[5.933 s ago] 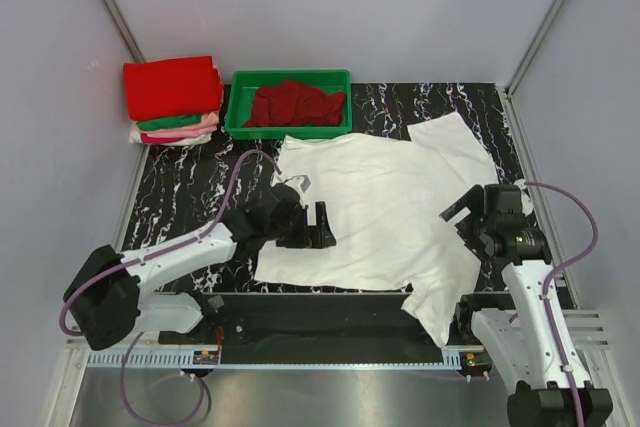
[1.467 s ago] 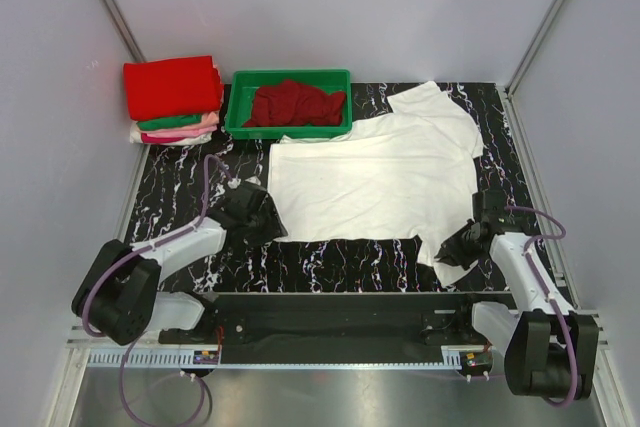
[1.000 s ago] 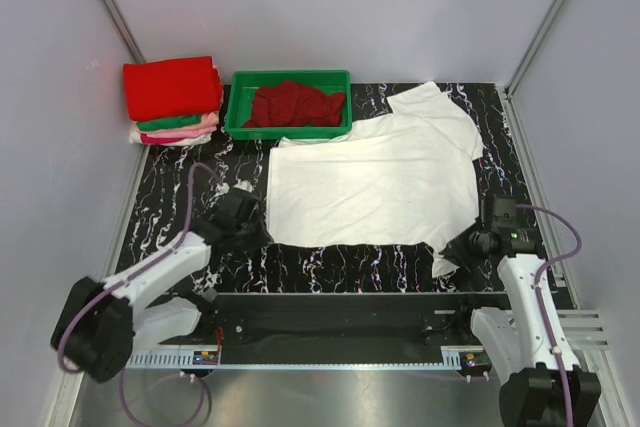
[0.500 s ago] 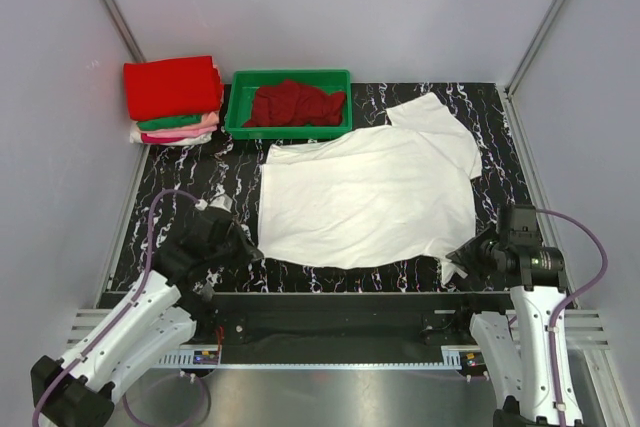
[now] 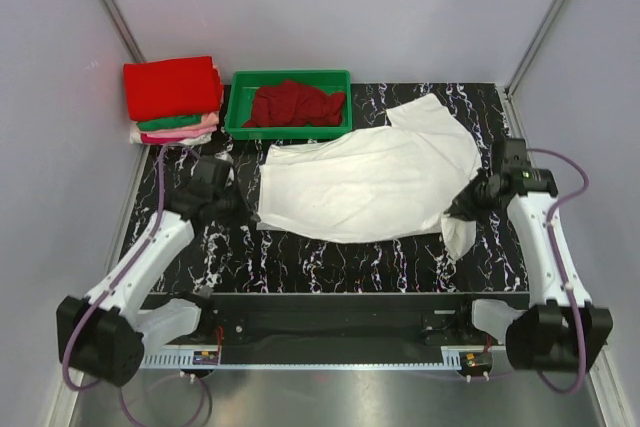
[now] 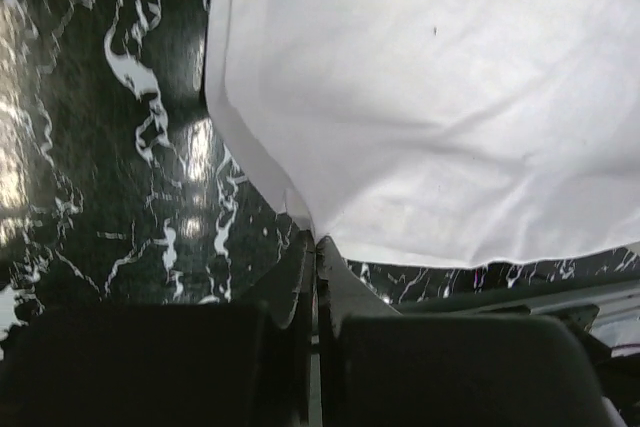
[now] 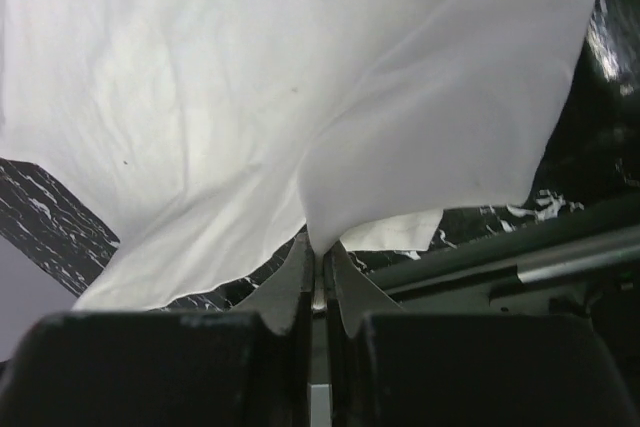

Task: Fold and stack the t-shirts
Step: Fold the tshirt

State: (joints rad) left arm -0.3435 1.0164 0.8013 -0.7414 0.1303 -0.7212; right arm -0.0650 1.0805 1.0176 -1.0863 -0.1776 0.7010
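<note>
The t-shirt is spread open. My right gripper will next carry the t-shirt's pinched near corner outward onto the white t-shirt's flat middle (image 5: 434, 180) (image 7: 265, 87) and let go of it there.
A white t-shirt (image 5: 365, 179) lies spread across the black marbled table, plain side up. My left gripper (image 5: 250, 214) is shut on its near left corner, and the left wrist view shows the hem (image 6: 300, 209) pinched at my closed left gripper (image 6: 316, 243). My right gripper (image 5: 462, 209) is shut on the near right corner. There the cloth (image 7: 430, 117) bunches into my right gripper (image 7: 318, 247), and a sleeve (image 5: 456, 237) hangs below it. Folded t-shirts (image 5: 172, 97) are stacked at the back left, red on top.
A green plastic tray (image 5: 240, 127) holding crumpled dark red cloth (image 5: 295, 102) stands at the back, touching the white shirt's far edge. Grey walls close in the left, right and back. A black rail (image 5: 340, 307) runs along the near table edge.
Both grippers have moved away from the near edge toward the back, carrying the shirt's near corners with them. The near hem has lifted and shifted back.
</note>
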